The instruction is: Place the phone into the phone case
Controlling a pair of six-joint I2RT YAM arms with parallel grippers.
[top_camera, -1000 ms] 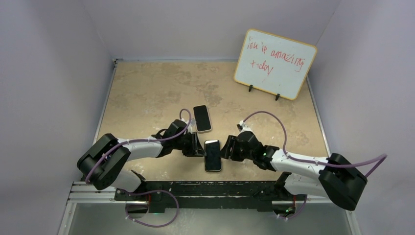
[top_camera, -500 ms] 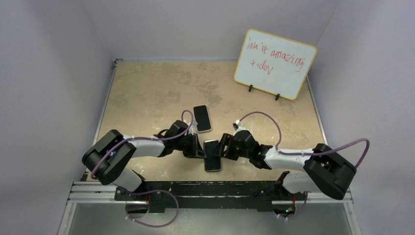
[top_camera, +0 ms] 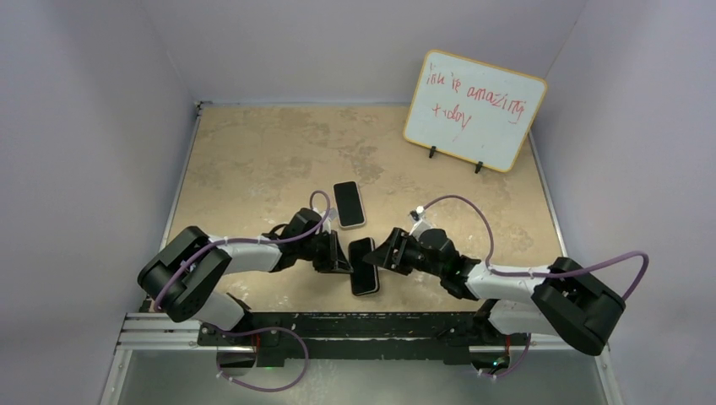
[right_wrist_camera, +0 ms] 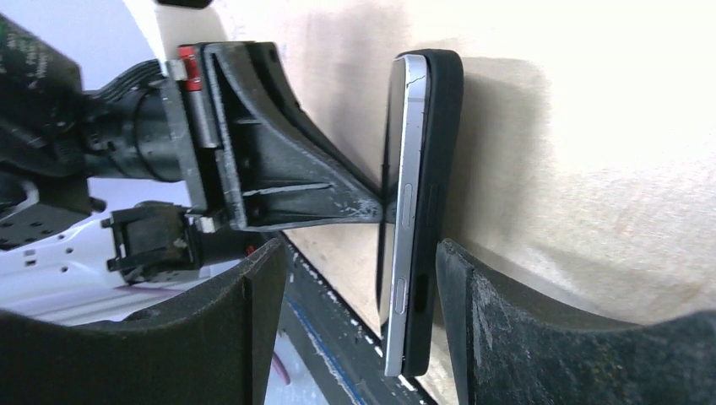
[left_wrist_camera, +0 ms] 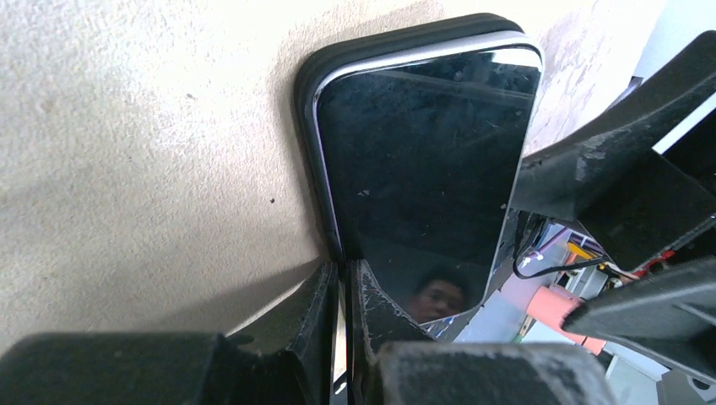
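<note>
My left gripper's closed fingers are bracing the opposite edge, so my right gripper needs to push toward them next, with one finger under the case, and close on the long edge (top_camera: 376, 261) (right_wrist_camera: 411, 263).
A dark phone (top_camera: 365, 267) with a silver rim is tipped up in a black case (left_wrist_camera: 306, 101) on the table near the front edge, its right side raised. In the right wrist view the silver frame (right_wrist_camera: 407, 211) stands proud of the case (right_wrist_camera: 437, 202). My left gripper (top_camera: 341, 256) is shut, its tips (left_wrist_camera: 344, 266) pressed against the phone's left edge at the seam with the case. My right gripper (top_camera: 382, 257) is open at the phone's right edge. In its wrist view the gripper (right_wrist_camera: 359, 253) straddles phone and case, one finger (right_wrist_camera: 507, 337) close to the case, the other (right_wrist_camera: 211, 337) apart.
A second phone (top_camera: 348, 204) with a light rim lies just behind the left gripper. A whiteboard (top_camera: 473, 110) with red writing stands at the back right. The table's front edge and a black rail (top_camera: 355, 325) lie just below the phone.
My right gripper has turned, risen and opened wider at the phone's right edge. The phone with its case has shifted slightly left and rotated a little. The left gripper has stayed at the left edge.
</note>
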